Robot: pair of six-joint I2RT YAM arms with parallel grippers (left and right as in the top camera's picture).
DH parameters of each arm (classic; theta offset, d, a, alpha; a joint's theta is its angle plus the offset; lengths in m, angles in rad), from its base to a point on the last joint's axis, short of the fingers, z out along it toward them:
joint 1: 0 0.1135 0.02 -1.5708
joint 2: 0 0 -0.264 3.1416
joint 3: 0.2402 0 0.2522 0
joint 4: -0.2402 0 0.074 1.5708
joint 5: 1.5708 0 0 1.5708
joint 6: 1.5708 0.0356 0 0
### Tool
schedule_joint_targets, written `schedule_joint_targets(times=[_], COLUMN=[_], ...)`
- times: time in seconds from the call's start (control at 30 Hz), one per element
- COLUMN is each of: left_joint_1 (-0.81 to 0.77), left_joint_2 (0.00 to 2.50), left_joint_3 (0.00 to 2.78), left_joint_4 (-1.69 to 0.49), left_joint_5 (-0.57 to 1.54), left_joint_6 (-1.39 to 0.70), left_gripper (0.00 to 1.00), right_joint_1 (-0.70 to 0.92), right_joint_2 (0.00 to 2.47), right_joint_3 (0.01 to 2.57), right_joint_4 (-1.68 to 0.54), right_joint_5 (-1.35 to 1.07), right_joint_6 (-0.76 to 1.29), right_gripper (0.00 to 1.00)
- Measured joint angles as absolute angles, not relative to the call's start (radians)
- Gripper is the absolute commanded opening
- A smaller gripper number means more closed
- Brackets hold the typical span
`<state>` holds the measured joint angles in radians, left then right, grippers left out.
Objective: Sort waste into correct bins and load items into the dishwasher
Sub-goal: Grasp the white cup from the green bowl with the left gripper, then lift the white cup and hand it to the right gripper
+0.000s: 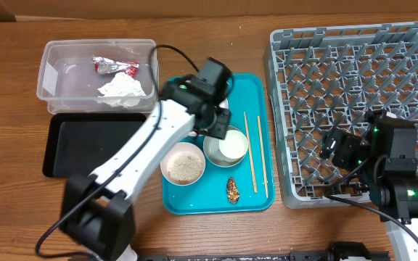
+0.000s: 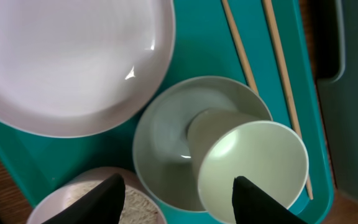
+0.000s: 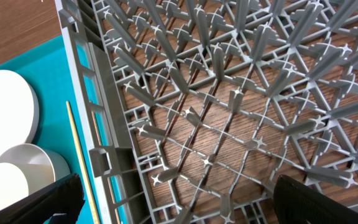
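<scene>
My right gripper turns and moves toward the small white cup (image 1: 234, 145) (image 3: 5, 189) next. The cup lies across the rack's side, to that gripper's left in the overhead view.
The clear tub (image 1: 49, 72) holds the foil wrapper (image 1: 115, 67) and the white napkin (image 1: 124, 88). The black tray (image 1: 85, 145) lies in front of it. On the teal tray (image 1: 249, 94) are a bowl of rice-like crumbs (image 1: 183, 164), a bowl (image 1: 226, 145) with a white cup lying in it, two chopsticks (image 1: 247, 148) and a brown lump (image 1: 232, 190). My left gripper (image 1: 216, 125) is open just above the bowl (image 2: 166, 137) and cup (image 2: 253, 168), beside a plate (image 2: 61, 56). My right gripper (image 1: 336, 145) is open and empty over the grey rack (image 1: 354, 72).
The rack (image 3: 229, 93) holds nothing in view, and its left wall stands right beside the teal tray (image 3: 48, 68). The chopsticks (image 2: 241, 50) lie along the tray's right side. My left arm crosses above the black tray and the teal tray's left edge.
</scene>
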<state>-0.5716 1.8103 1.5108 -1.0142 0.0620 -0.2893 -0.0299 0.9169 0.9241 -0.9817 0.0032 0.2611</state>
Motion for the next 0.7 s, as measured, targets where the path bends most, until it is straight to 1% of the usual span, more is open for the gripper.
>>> schedule_joint_targets(times=[0.03,0.07,0.1,0.13,0.17,0.2,0.4,0.5,0.6,0.7], left_joint_1=[-0.583,-0.596,-0.604,-0.612,-0.622,-0.625,-0.622,-0.597,-0.537,-0.454], left_joint_2=[1.829,1.849,1.865,1.884,1.906,1.920,1.948,1.946,1.933,1.895], left_joint_3=[1.511,1.511,1.511,1.511,1.511,1.511,1.511,1.518,1.555,1.608], left_joint_4=[-1.014,-1.013,-1.012,-1.010,-1.007,-1.006,-1.008,-1.036,-1.071,-1.077], left_joint_5=[0.064,0.065,0.065,0.067,0.069,0.068,0.075,0.075,0.089,0.150], left_joint_6=[-0.289,-0.291,-0.293,-0.293,-0.298,-0.295,-0.293,-0.293,-0.293,-0.293], left_gripper=[0.51,0.45,0.35,0.21,0.09,0.04,0.04,0.04,0.04,0.04], right_joint_1=[-0.030,-0.030,-0.030,-0.030,-0.030,-0.030,-0.030,-0.030,-0.030,-0.030], right_joint_2=[0.917,0.917,0.916,0.917,0.916,0.916,0.916,0.916,0.917,0.916], right_joint_3=[0.924,0.924,0.924,0.924,0.924,0.924,0.924,0.924,0.924,0.924], right_joint_4=[-0.982,-0.983,-0.983,-0.984,-0.984,-0.984,-0.987,-0.987,-0.987,-0.989], right_joint_5=[0.004,0.004,0.004,0.004,0.004,0.004,0.004,0.004,0.004,0.012], right_joint_6=[0.261,0.262,0.261,0.262,0.262,0.262,0.261,0.261,0.261,0.261], right_gripper=[1.00,1.00,1.00,1.00,1.00,1.00,1.00,1.00,1.00,1.00])
